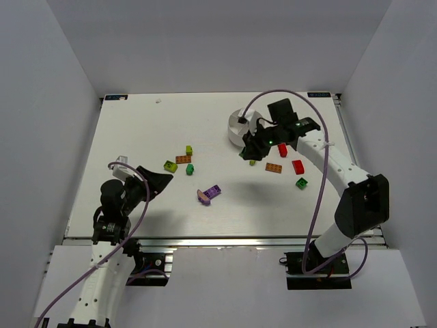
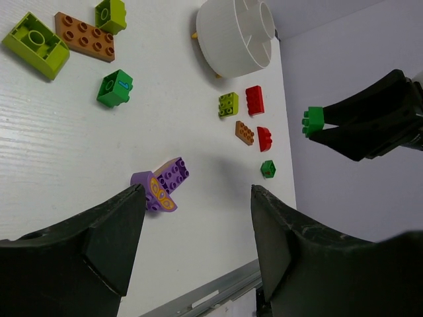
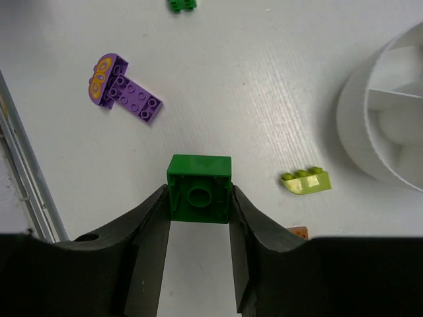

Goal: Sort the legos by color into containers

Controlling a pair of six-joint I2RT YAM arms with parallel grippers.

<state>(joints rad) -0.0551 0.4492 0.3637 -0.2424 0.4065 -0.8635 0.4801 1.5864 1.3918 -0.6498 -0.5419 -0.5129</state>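
The white sectioned dish has empty sections, so I will move my right gripper outward and to the right in the top view, over the dish, to let go of the dark green brick.
My right gripper is shut on a dark green brick and holds it above the table, just in front of the white sectioned dish. In the top view this gripper hangs beside the dish. A yellow-green sloped brick lies under it. My left gripper is open and empty, near the purple bricks; in the top view it sits at the near left. Two red bricks, an orange plate and a green brick lie right of centre.
A cluster lies mid-table: a yellow-green brick, an orange plate, a small yellow-green brick and a green brick. The purple bricks lie nearer the front rail. White walls enclose the table.
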